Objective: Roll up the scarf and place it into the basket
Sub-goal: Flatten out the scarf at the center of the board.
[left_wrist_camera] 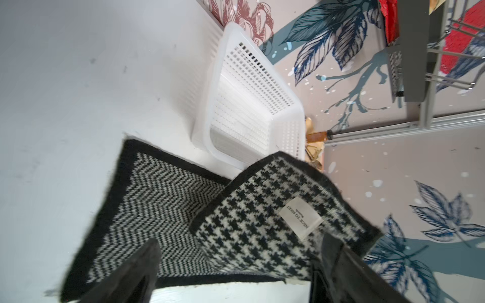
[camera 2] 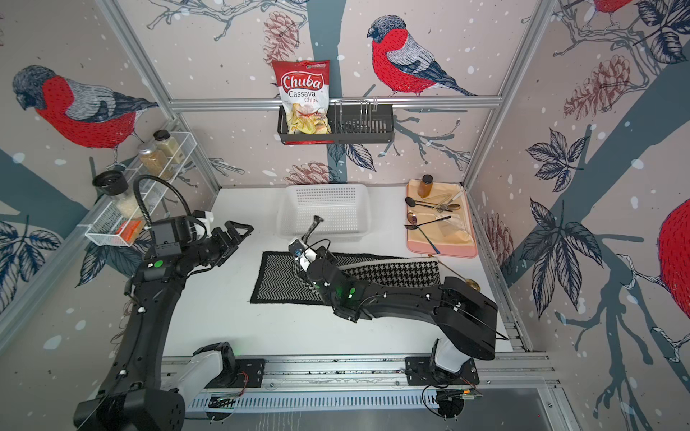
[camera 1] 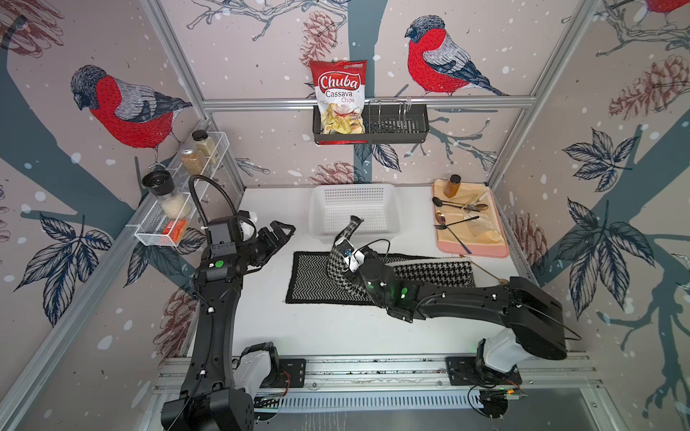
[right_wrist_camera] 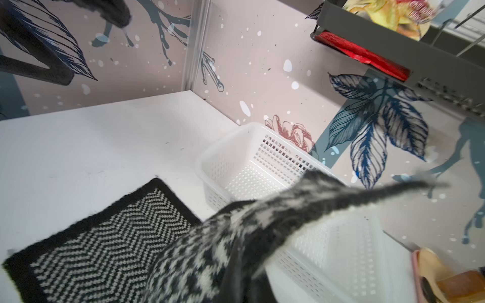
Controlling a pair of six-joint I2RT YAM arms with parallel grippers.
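The tabletop before the scarf's near edge is bare, so I will move my right gripper back and down there to release the raised houndstooth part of the scarf.
The scarf (camera 1: pixel 317 278) lies across the middle of the table in both top views, herringbone side up on its left part (camera 2: pixel 280 280) and houndstooth (camera 1: pixel 440 270) on the right. My right gripper (camera 1: pixel 346 242) is shut on a houndstooth stretch, and that stretch of the scarf (right_wrist_camera: pixel 210 251) rises off the table. The raised end (camera 1: pixel 354 223) stands in front of the basket (camera 1: pixel 373 209). The basket (camera 2: pixel 328 203) sits at the back centre, with only that raised end showing in front of it. My left gripper (camera 1: pixel 280 232) hangs open just left of the scarf, its fingers (left_wrist_camera: pixel 136 272) wide apart and holding nothing.
A pink tray (camera 1: pixel 500 246) with cutlery and an amber jar stands at the back right. A gold spoon (camera 1: pixel 485 271) lies beside it. A black rack (camera 1: pixel 410 127) with a chips bag hangs on the back wall. A white wire shelf (camera 1: pixel 149 233) with jars is on the left wall.
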